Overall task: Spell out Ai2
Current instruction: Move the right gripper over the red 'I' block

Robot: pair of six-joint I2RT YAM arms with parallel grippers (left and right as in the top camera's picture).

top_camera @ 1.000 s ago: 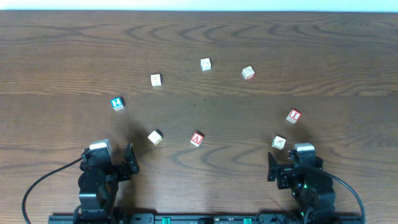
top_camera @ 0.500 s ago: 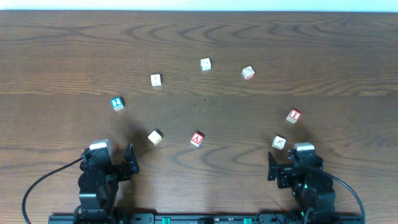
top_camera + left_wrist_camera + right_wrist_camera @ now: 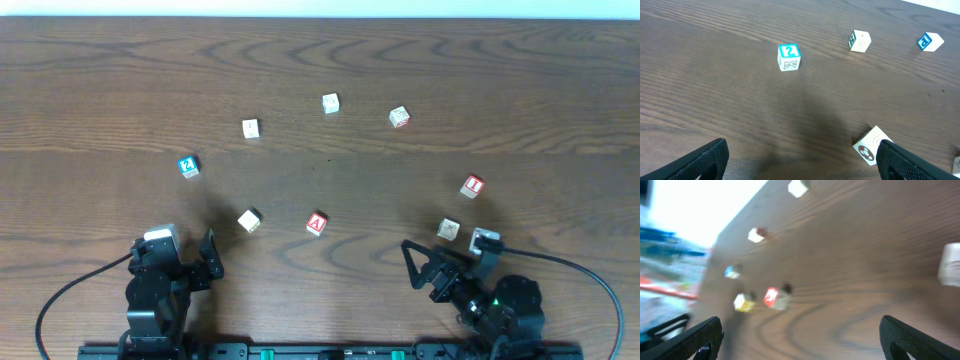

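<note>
My open right gripper will go outward past the nearby pale cube, then down over the red "I" cube [image 3: 472, 186], as the "I" cube's red side shows the needed letter.
The blue "2" cube [image 3: 188, 166] sits at the left of the wooden table; it also shows in the left wrist view [image 3: 788, 56]. The red "A" cube [image 3: 317, 224] lies near the front middle and shows blurred in the right wrist view [image 3: 771, 296]. The red "I" cube [image 3: 472, 186] lies at the right. My left gripper [image 3: 207, 255] is open and empty, near the front edge, below the "2" cube [image 3: 802, 167]. My right gripper [image 3: 420, 268] is open and empty, pointing left toward the "A" cube [image 3: 777, 298].
Pale cubes lie scattered: three across the back [image 3: 250, 128], [image 3: 331, 103], [image 3: 400, 117], one left of the "A" cube [image 3: 249, 220], and one just beside my right arm [image 3: 448, 229]. The right wrist view is motion-blurred.
My right arm has swung and its gripper now points left toward the table's middle. The left arm and all cubes have not moved.
</note>
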